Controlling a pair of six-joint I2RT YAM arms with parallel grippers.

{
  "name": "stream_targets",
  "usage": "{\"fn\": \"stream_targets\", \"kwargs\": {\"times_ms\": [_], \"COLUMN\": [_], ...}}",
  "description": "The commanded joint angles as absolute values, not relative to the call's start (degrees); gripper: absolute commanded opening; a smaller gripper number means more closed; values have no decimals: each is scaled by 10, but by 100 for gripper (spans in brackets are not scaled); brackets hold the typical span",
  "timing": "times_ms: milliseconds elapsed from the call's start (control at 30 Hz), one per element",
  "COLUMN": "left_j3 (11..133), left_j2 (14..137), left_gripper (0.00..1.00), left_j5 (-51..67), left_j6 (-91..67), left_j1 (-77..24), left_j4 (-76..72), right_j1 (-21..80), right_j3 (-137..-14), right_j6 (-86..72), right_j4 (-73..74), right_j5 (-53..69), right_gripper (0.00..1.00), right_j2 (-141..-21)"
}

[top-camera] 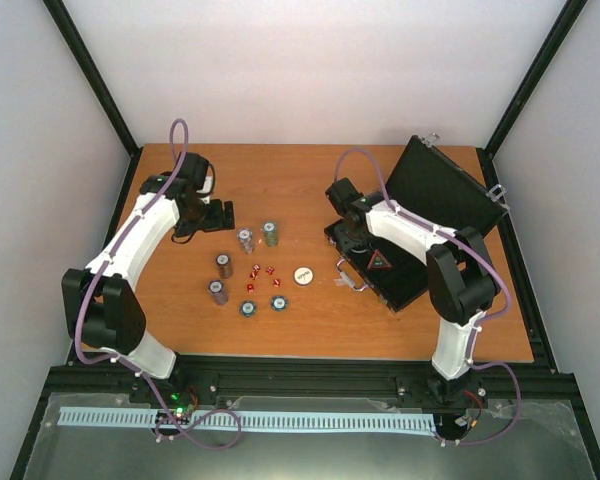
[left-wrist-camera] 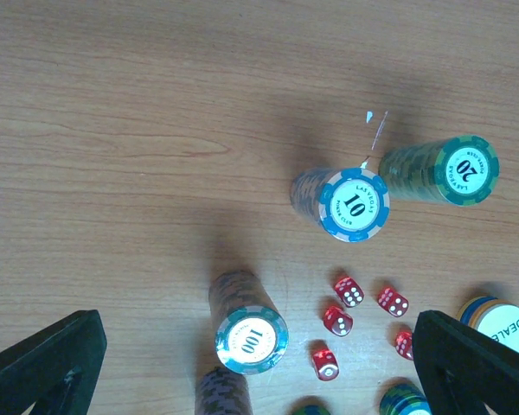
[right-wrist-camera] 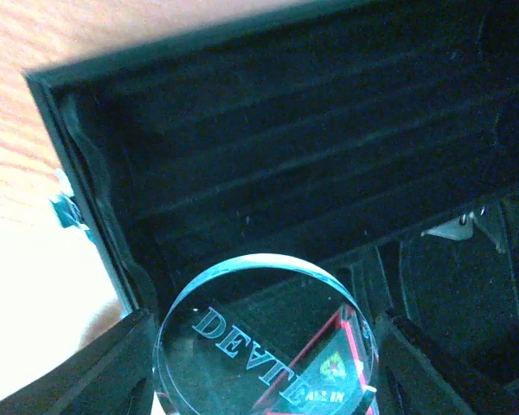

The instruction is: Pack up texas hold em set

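My right gripper comes down toward the red triangle item [right-wrist-camera: 327, 370] next and releases the disc onto it, since the clear disc [right-wrist-camera: 264, 337] still hangs above the case base.
The black case stands open at the right, its base [top-camera: 405, 285] flat and its lid [top-camera: 442, 185] upright. My right gripper [top-camera: 352, 238] hangs over the base's left end, shut on a clear round disc [right-wrist-camera: 264, 337] engraved with letters, above the grooved interior [right-wrist-camera: 285, 130]. My left gripper [top-camera: 216, 215] is open and empty, left of the chip stacks. Its wrist view shows the "100" stack [left-wrist-camera: 251, 340], the "10" stack [left-wrist-camera: 353, 203], the "20" stack [left-wrist-camera: 463, 170], several red dice [left-wrist-camera: 348, 291] and the white dealer disc [left-wrist-camera: 502, 324].
Two flat chip piles [top-camera: 248, 308] lie near the front of the group. A red triangle item [top-camera: 378, 263] sits in the case base. The silver handle [top-camera: 352, 275] juts toward the white disc [top-camera: 302, 274]. Black frame posts border the table.
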State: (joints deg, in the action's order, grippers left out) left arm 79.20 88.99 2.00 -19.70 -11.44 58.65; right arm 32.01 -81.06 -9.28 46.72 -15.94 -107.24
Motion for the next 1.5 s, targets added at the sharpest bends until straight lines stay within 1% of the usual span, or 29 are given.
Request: {"fn": "stream_targets", "kwargs": {"times_ms": [0, 267, 400, 433, 600, 733, 833, 967, 1033, 1200, 1333, 1467], "left_j3": [787, 785, 787, 787, 789, 791, 791, 794, 796, 801, 804, 802], "left_j2": [894, 904, 910, 912, 916, 919, 919, 919, 918, 919, 920, 917], "left_gripper": [100, 100, 100, 100, 100, 100, 100, 100, 100, 100, 100, 100], "left_j5": [28, 33, 35, 36, 38, 39, 39, 39, 39, 39, 36, 35], "left_j6": [-194, -197, -197, -197, -196, -197, -196, -195, -195, -193, -193, -194], "left_j1": [-117, -117, -117, -117, -117, -116, -117, -117, -117, -117, -117, -117], "left_j4": [576, 574, 572, 571, 570, 569, 568, 569, 570, 571, 572, 573], "right_j1": [308, 302, 301, 301, 301, 300, 301, 301, 300, 307, 339, 383], "right_j3": [-774, -733, -718, -716, -714, -723, -734, -749, -758, -784, -814, -826], "right_j6": [-102, -110, -114, -115, -122, -120, -120, -123, -121, -114, -108, -111], "right_j4": [439, 432, 427, 426, 428, 430, 435, 442, 447, 462, 481, 478], "right_j5": [-176, -203, -196, -191, -193, -190, -188, -178, -162, -96, -84, -43], "right_gripper": [47, 48, 51, 53, 75, 81, 83, 96, 100, 100, 100, 100], "right_j2": [-1041, -1037, -1035, -1035, -1038, -1038, -1038, -1025, -1016, -995, -1006, -1022]}}
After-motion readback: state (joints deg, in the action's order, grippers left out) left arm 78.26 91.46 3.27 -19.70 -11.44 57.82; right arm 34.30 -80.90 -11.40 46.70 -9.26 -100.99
